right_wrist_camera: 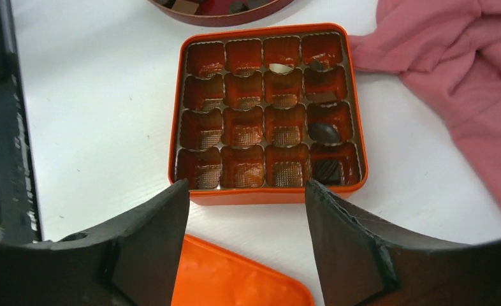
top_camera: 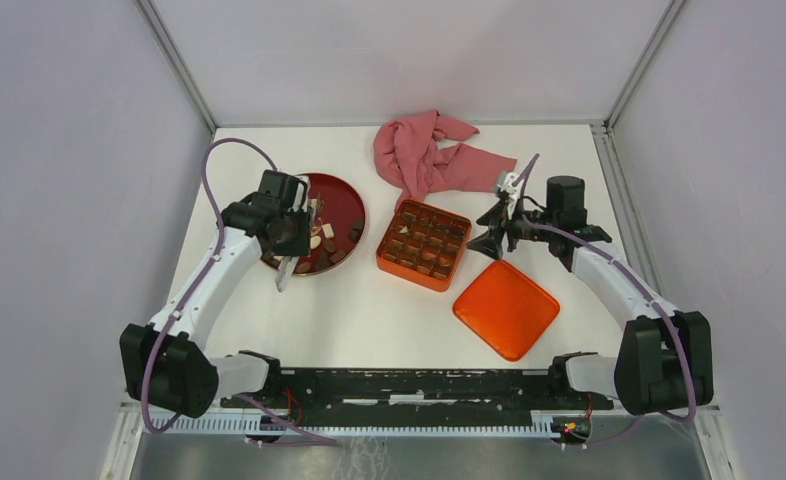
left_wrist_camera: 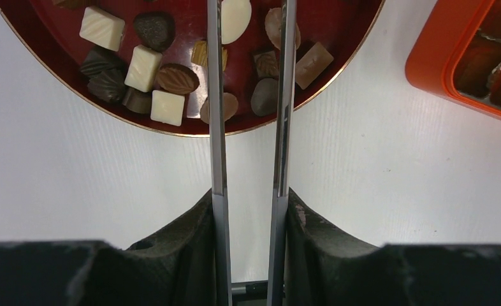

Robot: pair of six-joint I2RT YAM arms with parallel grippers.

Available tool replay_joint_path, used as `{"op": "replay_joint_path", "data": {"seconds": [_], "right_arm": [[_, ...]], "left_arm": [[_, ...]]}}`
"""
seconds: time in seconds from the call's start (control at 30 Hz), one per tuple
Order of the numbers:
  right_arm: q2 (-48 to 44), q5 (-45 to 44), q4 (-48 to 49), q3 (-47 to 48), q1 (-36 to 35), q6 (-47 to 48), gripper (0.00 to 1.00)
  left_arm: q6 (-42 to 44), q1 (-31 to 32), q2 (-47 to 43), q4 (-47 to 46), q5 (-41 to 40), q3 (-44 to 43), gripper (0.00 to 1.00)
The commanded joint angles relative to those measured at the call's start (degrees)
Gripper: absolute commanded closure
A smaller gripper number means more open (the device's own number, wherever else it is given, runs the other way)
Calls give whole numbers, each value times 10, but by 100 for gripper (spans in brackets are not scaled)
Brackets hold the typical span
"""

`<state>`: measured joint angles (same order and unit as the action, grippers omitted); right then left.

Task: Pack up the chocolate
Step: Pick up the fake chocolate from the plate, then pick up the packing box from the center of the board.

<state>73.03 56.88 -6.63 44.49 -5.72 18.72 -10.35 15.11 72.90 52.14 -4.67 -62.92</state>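
My right gripper still stands off the tin, so it needs to swing outward toward the pink cloth and then tip its fingers down onto the tin's far side point(top_camera: 439, 210) point(right_wrist_camera: 356, 107).
Several chocolate pieces point(left_wrist_camera: 143, 67), dark, tan and cream, lie on the round dark-red plate point(left_wrist_camera: 337, 70), which the top view point(top_camera: 354, 200) also shows. My left gripper point(left_wrist_camera: 251, 191) is shut on metal tweezers point(left_wrist_camera: 217, 127). Their tines stand apart over the plate with nothing between them. The orange gridded tin point(right_wrist_camera: 267, 194) holds a few pieces point(right_wrist_camera: 324, 132) in its back cells. My right gripper point(right_wrist_camera: 246, 185) is open and empty, just off the tin's edge; in the top view it point(top_camera: 491, 232) is to the right of the tin point(top_camera: 381, 255).
The orange lid point(top_camera: 506, 308) lies flat in front of the tin, under my right gripper point(right_wrist_camera: 235, 280). A pink cloth point(top_camera: 424, 155) is bunched behind the tin. Grey walls close the table at the back and both sides.
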Motion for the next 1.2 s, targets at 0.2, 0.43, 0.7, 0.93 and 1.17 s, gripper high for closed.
{"op": "replay_joint_path", "data": {"seconds": [0.2,0.43,0.7,0.93,1.17], "right_arm": [[94,-117,-87,127,-77,269,21],[271,-189,-179,335,-105,214,39],[376,-232,-211,414,-125,195,45],[419,-251,-259,455,-131,211,47],[448,-260,-273,470,-137,222,50]], "left_arm": [[-28,-3,-89,-85,95,41,98],[-52,-3,-143,-111,153,74,98],[-50,-3,-158,-106,141,78,98],[-48,-3,-148,-105,147,78,98],[-47,-3,-146,-101,152,76,98]]}}
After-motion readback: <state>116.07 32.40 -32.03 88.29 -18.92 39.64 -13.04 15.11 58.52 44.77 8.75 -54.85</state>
